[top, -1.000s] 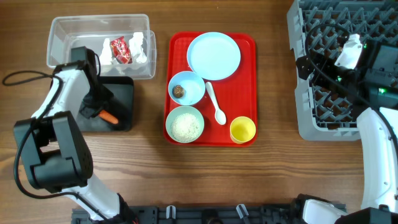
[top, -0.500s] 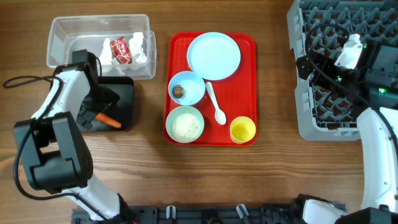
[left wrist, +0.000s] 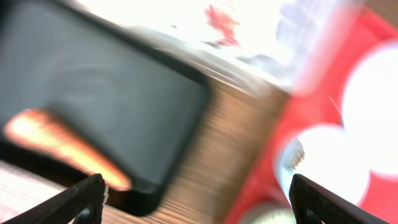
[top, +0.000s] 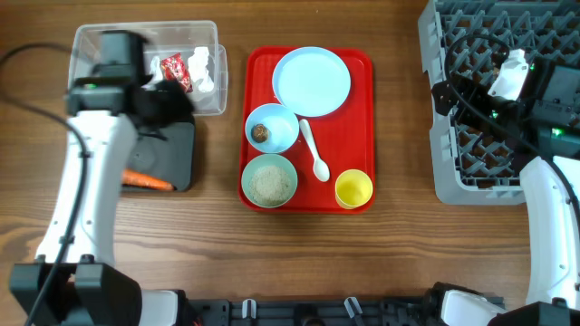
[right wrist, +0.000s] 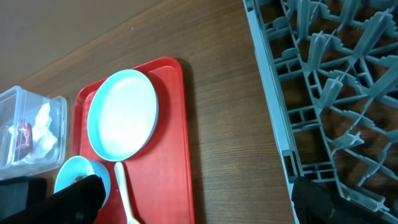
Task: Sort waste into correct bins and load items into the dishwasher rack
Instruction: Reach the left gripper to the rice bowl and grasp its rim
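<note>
I should swing my left gripper from the black tray over the red tray and down onto the spoon side of the rim, because there is still rice in the mint-green bowl.
The orange carrot lies loose in the black tray, near its front edge. My left gripper hangs open and empty above the tray's far end; in the blurred left wrist view the left gripper has nothing between its fingers, with the carrot lower left. The clear tub holds napkins and a red wrapper. My right gripper is open over the left edge of the dishwasher rack.
The red tray carries the blue plate, a blue bowl with a brown lump, a mint-green bowl of rice, a white spoon and a yellow cup.
My left gripper opened and let the carrot go into the black tray, then rose and swung toward the clear tub. The right arm has not moved.
</note>
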Available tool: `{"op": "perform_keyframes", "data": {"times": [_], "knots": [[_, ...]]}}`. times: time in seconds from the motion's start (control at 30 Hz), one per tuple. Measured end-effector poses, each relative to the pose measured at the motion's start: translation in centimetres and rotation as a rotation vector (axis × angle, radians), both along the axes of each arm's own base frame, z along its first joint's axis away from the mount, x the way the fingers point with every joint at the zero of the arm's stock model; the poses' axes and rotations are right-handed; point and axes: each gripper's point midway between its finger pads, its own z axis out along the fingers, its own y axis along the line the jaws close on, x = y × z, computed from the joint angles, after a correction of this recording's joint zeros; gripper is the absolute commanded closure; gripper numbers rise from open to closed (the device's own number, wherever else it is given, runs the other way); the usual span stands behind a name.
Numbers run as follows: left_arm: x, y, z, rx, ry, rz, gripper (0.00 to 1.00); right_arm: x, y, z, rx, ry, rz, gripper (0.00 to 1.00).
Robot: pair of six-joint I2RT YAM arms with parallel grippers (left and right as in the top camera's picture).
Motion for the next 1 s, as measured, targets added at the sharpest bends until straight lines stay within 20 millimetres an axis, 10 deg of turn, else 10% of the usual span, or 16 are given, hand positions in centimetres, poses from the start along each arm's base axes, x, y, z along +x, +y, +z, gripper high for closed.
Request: {"op": "perform_keyframes", "data": {"times": [0.2, 0.43, 1.0], "knots": [[-1.7, -10.7, -1.7, 0.027, 0.041, -0.445, 0.09, 0.0, 0.0, 0.0, -0.001, 0.001, -0.001, 0.00], [-4.4, -17.8, -5.1, 0.052, 0.122, -0.698, 0.18, 0.0, 0.0, 0.0, -0.001, 0.001, -0.001, 0.00], [-8.8, -23.3, -13.5, 0.078, 0.348, -0.876, 0.53, -0.3, 0.0, -0.3, -0.001, 0.016, -0.004, 0.00]]}}
